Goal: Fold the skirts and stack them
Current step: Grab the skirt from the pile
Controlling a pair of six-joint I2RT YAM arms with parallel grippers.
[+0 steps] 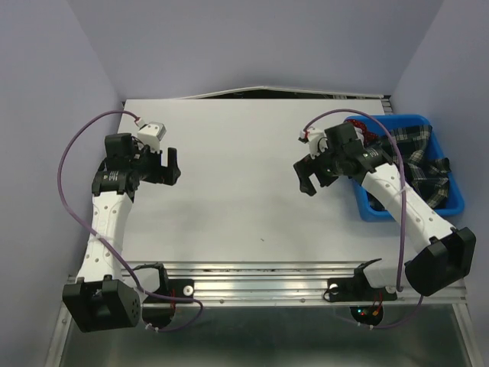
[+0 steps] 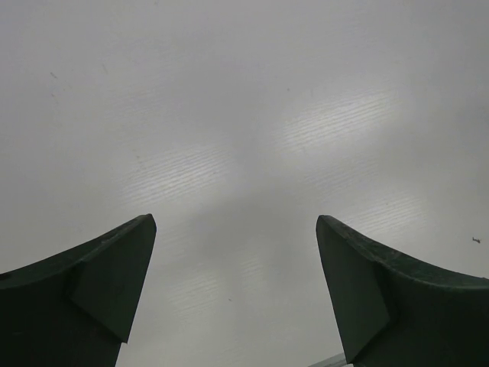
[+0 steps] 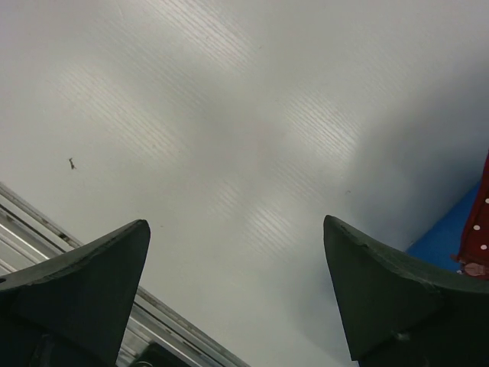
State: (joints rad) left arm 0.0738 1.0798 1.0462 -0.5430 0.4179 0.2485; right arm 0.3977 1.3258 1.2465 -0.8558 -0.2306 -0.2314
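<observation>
The plaid skirt is the next place for my right gripper, which should move over the blue bin's edge, then turn and lower onto the skirt at a fold by the bin's side (image 1: 433,175).
The plaid skirt (image 1: 422,162) lies bunched in the blue bin (image 1: 451,205) at the right of the table. A strip of the red polka-dot skirt (image 1: 367,136) shows at the bin's far left, partly behind my right arm; it also shows at the right edge of the right wrist view (image 3: 479,229). My right gripper (image 1: 305,177) is open and empty over the bare table, just left of the bin. My left gripper (image 1: 175,165) is open and empty over the table's left side, far from both skirts.
The white table (image 1: 244,191) has a metal rail (image 1: 260,279) along its near edge. Blue-grey walls close in the left, back and right. The bin sits against the table's right edge.
</observation>
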